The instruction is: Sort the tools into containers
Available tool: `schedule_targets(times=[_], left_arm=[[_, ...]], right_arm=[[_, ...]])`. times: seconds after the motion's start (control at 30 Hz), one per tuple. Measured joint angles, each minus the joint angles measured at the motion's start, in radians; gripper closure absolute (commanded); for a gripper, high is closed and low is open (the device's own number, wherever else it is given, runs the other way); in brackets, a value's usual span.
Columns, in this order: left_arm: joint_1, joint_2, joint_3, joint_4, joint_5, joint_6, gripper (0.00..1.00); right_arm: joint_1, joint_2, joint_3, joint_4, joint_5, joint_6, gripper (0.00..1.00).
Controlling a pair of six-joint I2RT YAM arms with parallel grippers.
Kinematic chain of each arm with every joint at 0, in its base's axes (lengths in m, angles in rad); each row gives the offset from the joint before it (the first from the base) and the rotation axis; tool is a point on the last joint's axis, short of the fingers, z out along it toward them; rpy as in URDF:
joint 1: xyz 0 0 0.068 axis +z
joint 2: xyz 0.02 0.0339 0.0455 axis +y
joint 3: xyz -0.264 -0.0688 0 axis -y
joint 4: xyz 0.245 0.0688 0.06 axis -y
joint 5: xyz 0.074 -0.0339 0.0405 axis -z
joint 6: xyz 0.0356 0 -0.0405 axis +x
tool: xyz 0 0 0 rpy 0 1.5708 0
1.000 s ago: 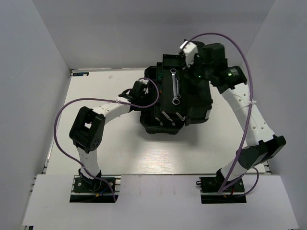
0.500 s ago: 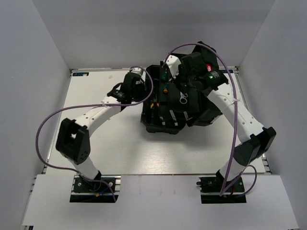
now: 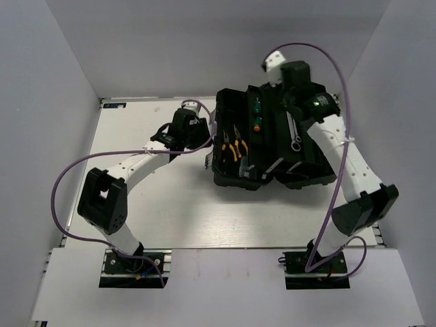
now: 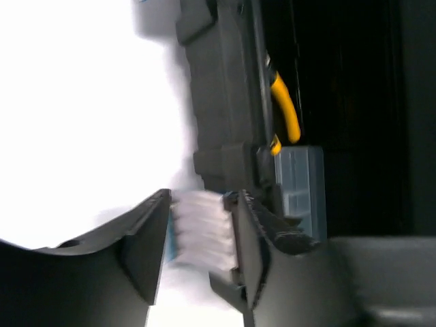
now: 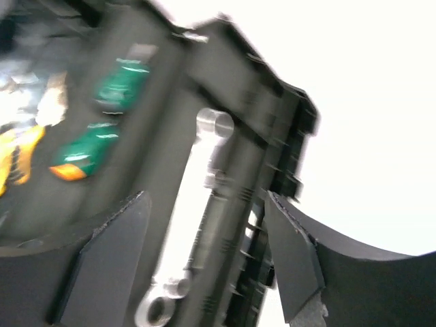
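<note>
Next, the right gripper moves past the wrench (image 3: 293, 133) inside and down onto the toolbox's outer side, which lies to the gripper's right in the top view.
The black toolbox (image 3: 235, 174) lies opened out on the table. Yellow-handled pliers (image 3: 233, 148) and two green screwdrivers (image 3: 257, 114) rest in its left half, and a silver wrench (image 3: 293, 133) lies in its right half. My left gripper (image 3: 206, 147) is at the box's left edge. In the left wrist view its gripper (image 4: 202, 228) is closed on a pale blurred tab (image 4: 199, 231) beside the box wall (image 4: 221, 102), with a pliers handle (image 4: 287, 112) beyond. My right gripper (image 5: 204, 252) is open above the wrench (image 5: 194, 204), astride a black ridge, with the screwdrivers (image 5: 102, 119) to its left.
A clear-lidded organizer (image 4: 300, 184) sits inside the box by the left gripper. White table (image 3: 136, 191) stretches to the left and front of the box. Grey walls close in the back and both sides. Purple cables loop above each arm.
The toolbox has gone from partly open to spread open and sits further right; pliers and screwdrivers now show. The right gripper has opened and drawn back. The left jaws have narrowed.
</note>
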Motion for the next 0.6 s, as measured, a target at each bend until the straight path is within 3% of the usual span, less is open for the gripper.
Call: schedule_targets(times=[0.27,0.37,0.6], left_arm=[[-0.001,0.000,-0.020,0.010,0.050,0.021,0.36],[0.000,0.000,-0.020,0.023,0.065,0.027,0.34],[0.000,0.000,-0.016,0.073,0.126,0.039,0.30]], right_arm=[[-0.324,-0.053,-0.104,0.068,0.030,0.098,0.22],[-0.475,-0.051,-0.153,0.050,-0.061,0.142,0.21],[-0.702,-0.030,-0.305,0.045,-0.264,0.165,0.20]])
